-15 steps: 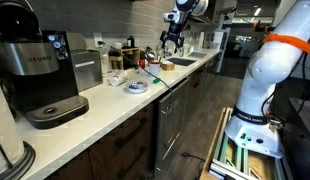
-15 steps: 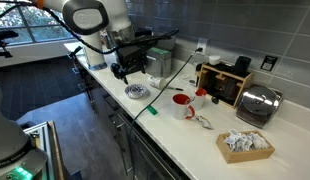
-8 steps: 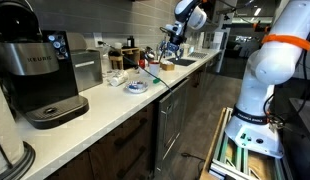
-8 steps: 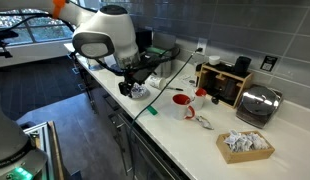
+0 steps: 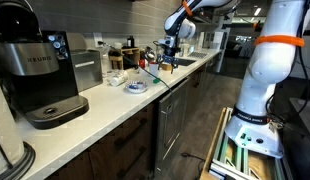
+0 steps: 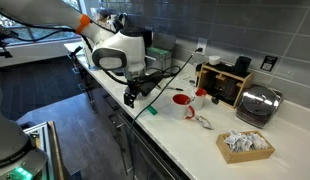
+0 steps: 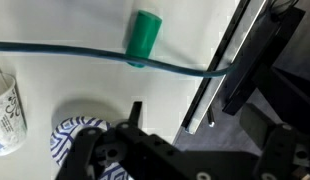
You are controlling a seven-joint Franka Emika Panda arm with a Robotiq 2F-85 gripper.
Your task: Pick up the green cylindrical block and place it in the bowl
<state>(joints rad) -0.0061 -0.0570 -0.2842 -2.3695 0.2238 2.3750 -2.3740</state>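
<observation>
The teal cable (image 7: 55, 50) crosses the lower end of the green cylindrical block, so my gripper should move toward the upper left in the wrist view, down onto the block's clear end.
In the wrist view the green cylindrical block (image 7: 145, 35) lies on its side on the white counter, with a thin teal cable (image 7: 55, 50) running across its lower end. The bowl (image 7: 77, 140), with a blue pattern inside, shows at the bottom left, partly hidden by my gripper's body. My gripper (image 7: 208, 128) comes in from the bottom, open and empty, below and to the right of the block, over the counter's front edge. In both exterior views my gripper (image 5: 167, 57) (image 6: 130, 97) hangs low over the counter. The bowl also shows in an exterior view (image 5: 137, 86).
A white printed cup lies left of the bowl. A coffee machine (image 5: 40, 70) stands at the near end of the counter and a sink (image 5: 181, 63) lies beyond my gripper. A red cup (image 6: 181, 100) and a toaster (image 6: 257, 105) stand further along the counter.
My arm has swung down and forward, bringing the gripper lower over the counter near the bowl and the front edge. Nothing on the counter has moved.
</observation>
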